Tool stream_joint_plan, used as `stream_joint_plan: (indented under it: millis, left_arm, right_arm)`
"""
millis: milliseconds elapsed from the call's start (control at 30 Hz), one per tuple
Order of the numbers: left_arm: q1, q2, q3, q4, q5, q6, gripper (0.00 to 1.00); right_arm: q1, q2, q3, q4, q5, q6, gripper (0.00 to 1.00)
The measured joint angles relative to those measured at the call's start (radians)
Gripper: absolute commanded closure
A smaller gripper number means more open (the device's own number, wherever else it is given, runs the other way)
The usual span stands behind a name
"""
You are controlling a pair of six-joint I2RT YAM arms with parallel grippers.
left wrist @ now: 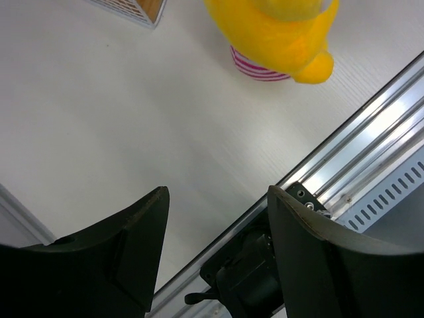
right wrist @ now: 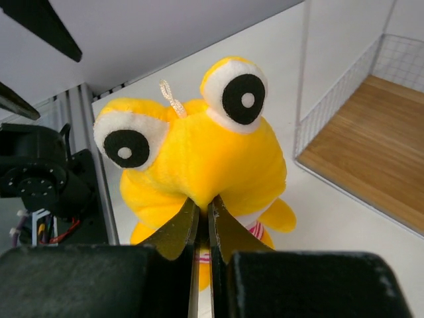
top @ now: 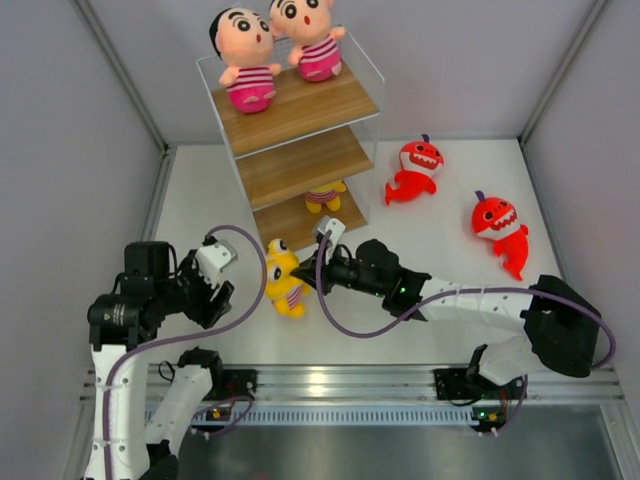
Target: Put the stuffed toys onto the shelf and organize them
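Note:
I will next carry the held doll outward with my right gripper onto the bottom board's empty end (top: 281,216) (right wrist: 344,137) and let it go, because the bottom board is bare beside its yellow doll.
The shelf (top: 300,150) stands at the back centre. Two boy dolls (top: 250,60) (top: 312,38) sit on its top board. One yellow doll (top: 325,196) lies on the bottom board, mostly hidden. The second yellow doll (top: 284,277) hangs from my right gripper in front of the shelf. My right gripper (top: 306,274) is shut on a pinch of its face plush; in the right wrist view the gripper (right wrist: 203,202) bites just under the doll's eyes (right wrist: 199,146). My left gripper (top: 216,296) is open and empty, left of this doll. Two red sharks (top: 414,170) (top: 499,229) lie on the table at the right.
In the left wrist view the open gripper (left wrist: 218,195) hangs over the table's near edge and the aluminium rail (left wrist: 371,126), with the yellow doll (left wrist: 278,33) and a shelf corner (left wrist: 142,8) beyond. The shelf's bottom board (right wrist: 371,152) shows right of the held doll. Grey walls enclose the table.

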Motion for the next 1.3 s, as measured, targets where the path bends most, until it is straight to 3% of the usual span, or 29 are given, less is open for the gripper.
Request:
stream_joint_plan:
  millis: [233, 600, 867, 1300]
  left_arm:
    - [0.016, -0.012, -0.042, 0.068, -0.098, -0.080, 0.32]
    - [0.066, -0.039, -0.252, 0.278, -0.325, -0.221, 0.31]
    - [0.071, -0.051, -0.288, 0.394, -0.424, -0.263, 0.31]
    - [0.077, -0.051, -0.310, 0.439, -0.457, -0.276, 0.31]
  right_arm:
    - [0.000, -0.068, -0.011, -0.017, 0.153, 0.004, 1.00]
    - [0.000, -0.056, -0.035, 0.014, 0.421, 0.084, 1.00]
    - [0.000, 0.104, -0.024, 0.175, 0.623, 0.097, 1.00]
    - [0.000, 0.404, 0.184, 0.311, 0.747, 0.073, 1.00]
